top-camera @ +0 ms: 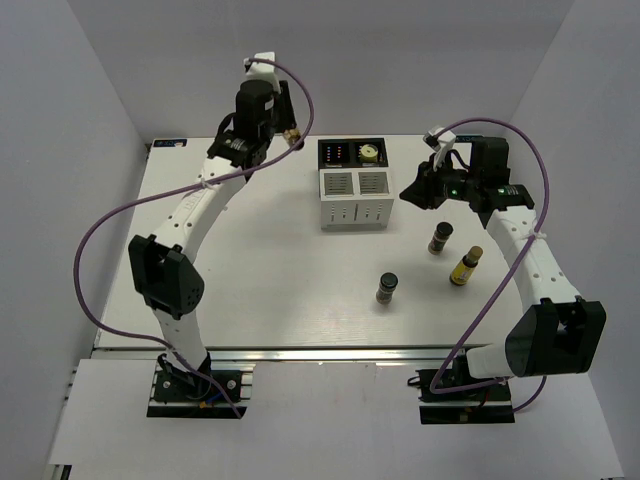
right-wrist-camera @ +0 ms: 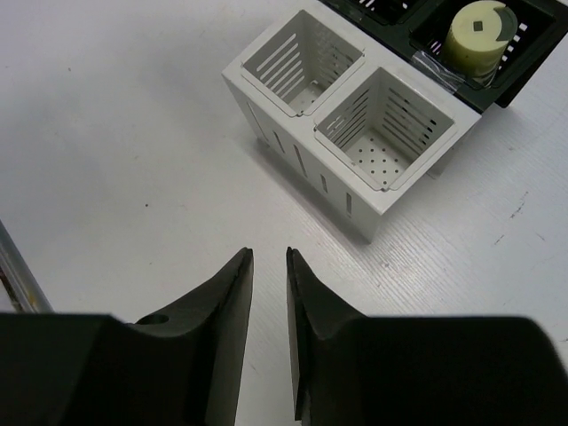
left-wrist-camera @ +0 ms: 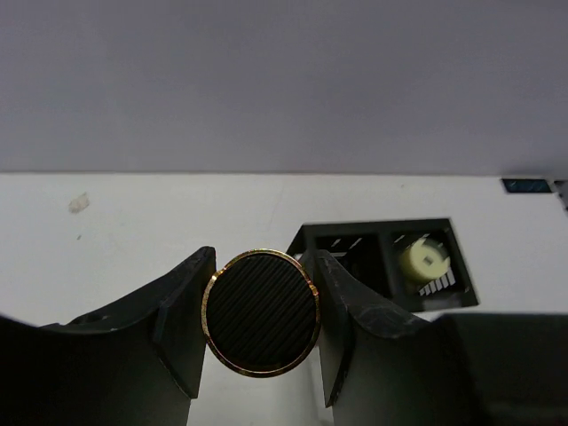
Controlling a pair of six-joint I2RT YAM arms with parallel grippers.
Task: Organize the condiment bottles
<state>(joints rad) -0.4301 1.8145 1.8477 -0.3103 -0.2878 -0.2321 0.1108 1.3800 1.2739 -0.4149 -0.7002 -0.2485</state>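
The dark box's empty compartment (top-camera: 335, 153) is below my left gripper and to its right in the top view. My left gripper will move over it next, lower the bottle in and let go.
My left gripper (left-wrist-camera: 260, 259) is shut on a condiment bottle (left-wrist-camera: 262, 311), seen from above as a black ribbed cap with a gold rim. In the top view this gripper (top-camera: 283, 133) is raised over the table's back, left of the rack. A cream-white bottle (top-camera: 369, 154) stands in the dark back compartment (left-wrist-camera: 382, 257) of the rack. On the table to the right stand a brown bottle (top-camera: 440, 238), a yellow one (top-camera: 465, 266) and a dark green one (top-camera: 387, 288). My right gripper (right-wrist-camera: 269, 257) is shut on nothing, hanging just right of the rack (top-camera: 415, 190).
The white rack (right-wrist-camera: 355, 191) has two empty slotted compartments in front, with the dark box behind it. In the left wrist view the cream-white bottle (left-wrist-camera: 422, 262) shows in the dark box. Grey walls close in the table on three sides.
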